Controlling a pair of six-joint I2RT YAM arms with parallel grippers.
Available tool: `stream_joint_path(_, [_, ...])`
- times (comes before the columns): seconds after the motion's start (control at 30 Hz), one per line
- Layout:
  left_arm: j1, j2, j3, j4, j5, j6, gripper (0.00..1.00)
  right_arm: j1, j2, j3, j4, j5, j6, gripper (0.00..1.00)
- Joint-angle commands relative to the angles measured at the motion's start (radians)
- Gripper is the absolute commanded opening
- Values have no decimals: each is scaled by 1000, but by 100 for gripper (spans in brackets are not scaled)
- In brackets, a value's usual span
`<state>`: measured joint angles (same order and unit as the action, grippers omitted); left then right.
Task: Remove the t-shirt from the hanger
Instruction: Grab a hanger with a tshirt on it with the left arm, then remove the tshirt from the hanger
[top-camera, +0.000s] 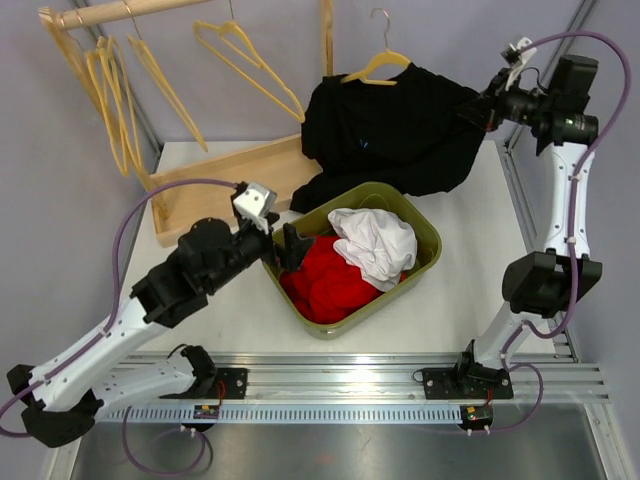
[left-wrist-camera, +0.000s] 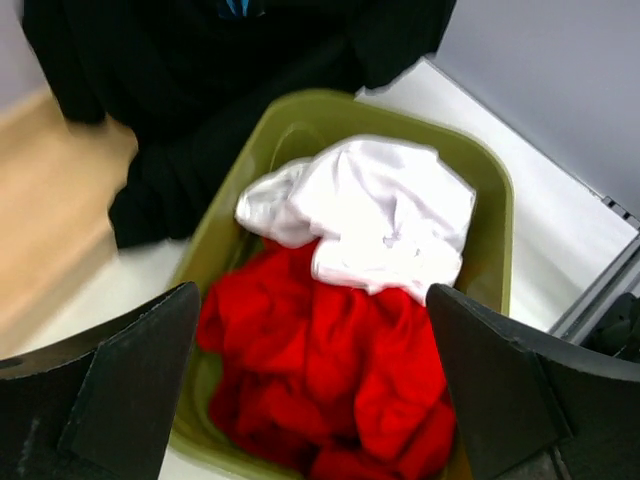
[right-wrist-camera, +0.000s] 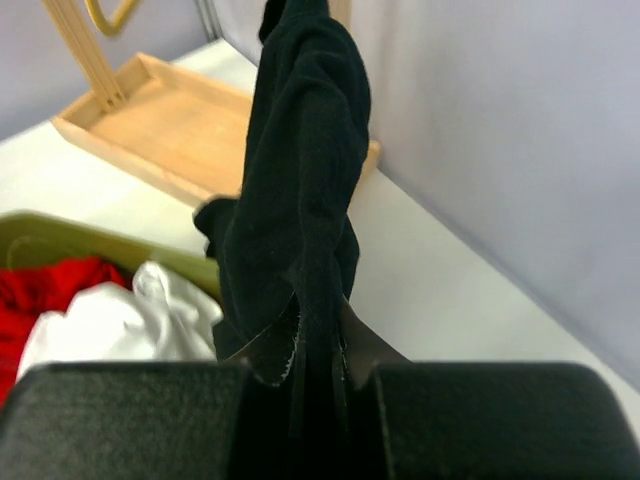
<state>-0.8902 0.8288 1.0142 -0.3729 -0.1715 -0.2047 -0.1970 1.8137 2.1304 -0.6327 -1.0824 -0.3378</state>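
The shirt still hangs, so my right gripper will next pull back toward the side bar (top-camera: 522, 185) to its right in the top view, then release the shirt's sleeve.
A black t-shirt (top-camera: 395, 130) hangs on a yellow hanger (top-camera: 378, 66) at the back of the table, its lower part draping toward the bin. My right gripper (top-camera: 482, 108) is shut on the shirt's right sleeve edge; in the right wrist view the black cloth (right-wrist-camera: 300, 200) runs up from between the closed jaws. My left gripper (top-camera: 285, 245) is open and empty, hovering at the near left rim of the olive bin (top-camera: 425, 225). In the left wrist view both fingers (left-wrist-camera: 130, 370) frame the red clothes (left-wrist-camera: 330, 370), and the black shirt (left-wrist-camera: 200, 60) shows above.
The olive bin (left-wrist-camera: 495, 190) holds red clothes (top-camera: 325, 275) and a white garment (top-camera: 375, 245). A wooden rack base tray (top-camera: 225, 180) lies at the back left, with several empty yellow hangers (top-camera: 115, 95) on its rail. A metal rail (top-camera: 400, 380) runs along the near edge.
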Motion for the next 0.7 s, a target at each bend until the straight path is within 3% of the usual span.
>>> stream_joint_path(0.0, [37, 154, 193, 25, 125, 192, 99, -106, -117, -68, -88, -97, -209, 0])
stream_joint_path(0.17, [129, 375, 418, 95, 399, 254, 99, -162, -152, -75, -480, -119, -597, 0])
stream_joint_path(0.43, [204, 743, 690, 198, 587, 306, 99, -269, -254, -178, -623, -200, -749, 0])
stream_joint_path(0.53, [256, 803, 713, 271, 697, 321, 99, -288, -260, -168, -711, -232, -851, 0])
stream_joint_path(0.67, [338, 849, 644, 425, 846, 326, 99, -291, -264, -159, -951, -275, -1032, 0])
